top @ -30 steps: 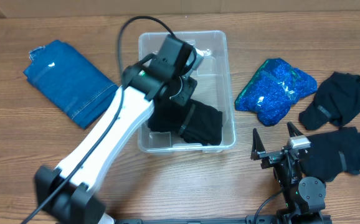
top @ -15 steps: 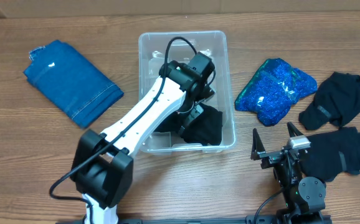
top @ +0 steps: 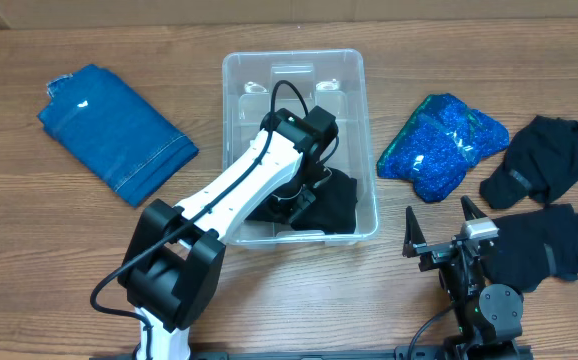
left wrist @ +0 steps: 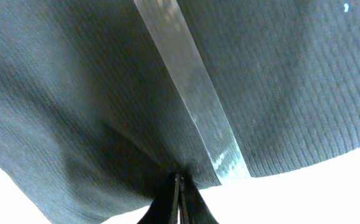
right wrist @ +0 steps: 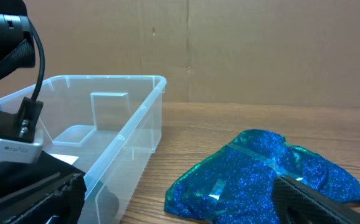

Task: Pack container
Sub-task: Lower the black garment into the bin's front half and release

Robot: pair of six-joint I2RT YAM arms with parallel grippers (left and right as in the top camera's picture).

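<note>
The folded black garment [top: 336,198] is already inside the container's clear sides and free of my shut left gripper, so my left gripper should next rise out of the container and move left toward the folded blue garment.
The clear plastic container [top: 231,105] stands at the table's middle; its near wall shows in the right wrist view [right wrist: 130,127]. A folded black garment [top: 336,198] lies in its near right part. My left gripper [top: 304,192] reaches down inside the container at that garment. In the left wrist view its jaws [left wrist: 179,190] are shut, not holding the dark ribbed fabric [left wrist: 74,106], with a clear strip [left wrist: 192,93] across it. My right gripper [top: 447,238] is open and empty near the front edge, right of the container.
A folded denim garment [top: 114,125] lies at the far left. A sparkly blue garment [top: 444,145] lies right of the container and shows in the right wrist view [right wrist: 261,168]. Two black garments [top: 539,165] [top: 544,245] lie at the right edge.
My left arm has swung down and lowered into the container, to the black garment in its near right part. The right arm has not moved.
</note>
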